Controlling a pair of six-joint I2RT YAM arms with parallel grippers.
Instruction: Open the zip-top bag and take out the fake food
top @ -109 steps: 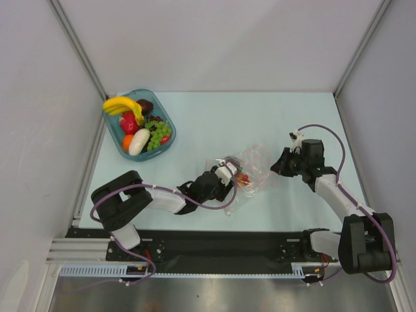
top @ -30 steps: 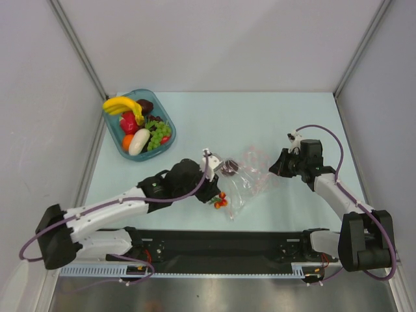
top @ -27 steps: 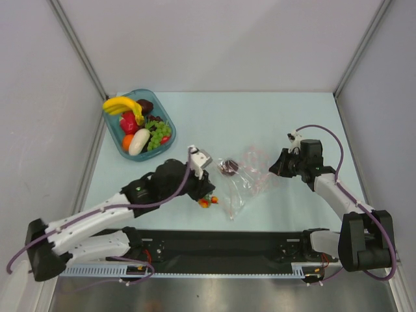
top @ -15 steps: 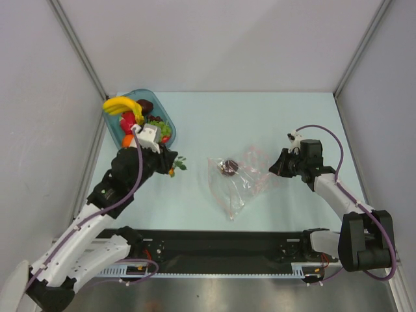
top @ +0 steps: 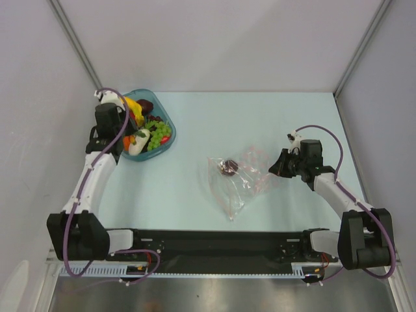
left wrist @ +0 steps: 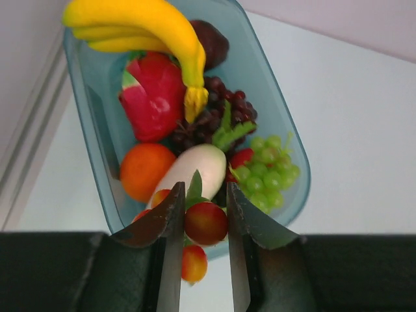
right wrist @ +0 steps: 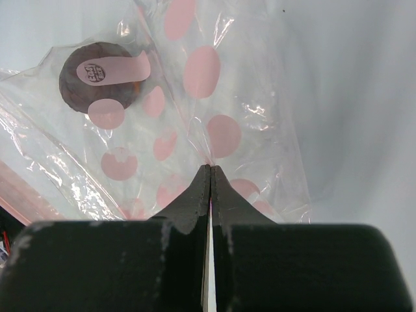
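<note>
My left gripper should move outward and down toward the orange [top: 129, 141] [left wrist: 145, 173] next and then open, because the cherry cluster is still above the tray's near rim.
The zip-top bag [top: 239, 181] lies flat mid-table, clear with pink dots [right wrist: 195, 78]; its pinkish zip strip [right wrist: 19, 190] shows at the lower left. A dark purple piece [top: 228, 168] sits inside it, bearing a sticker [right wrist: 97, 77]. My right gripper [top: 278, 166] is shut on the bag's right edge [right wrist: 209, 170]. My left gripper [top: 123, 138] is shut on a small cluster of red cherry fruits [left wrist: 206, 223] and holds it above the near rim of the teal tray [left wrist: 286, 140].
The tray [top: 168, 127] at the far left holds a banana [left wrist: 149, 23], an orange [left wrist: 146, 170], a white oval piece [left wrist: 195, 170], green grapes [left wrist: 270, 179], a red fruit [left wrist: 153, 97] and dark grapes [left wrist: 221, 114]. Walls close in on the left and right.
My left arm drew the red cherry cluster out of the bag and swung it far left to the tray. The right gripper kept its hold on the bag.
</note>
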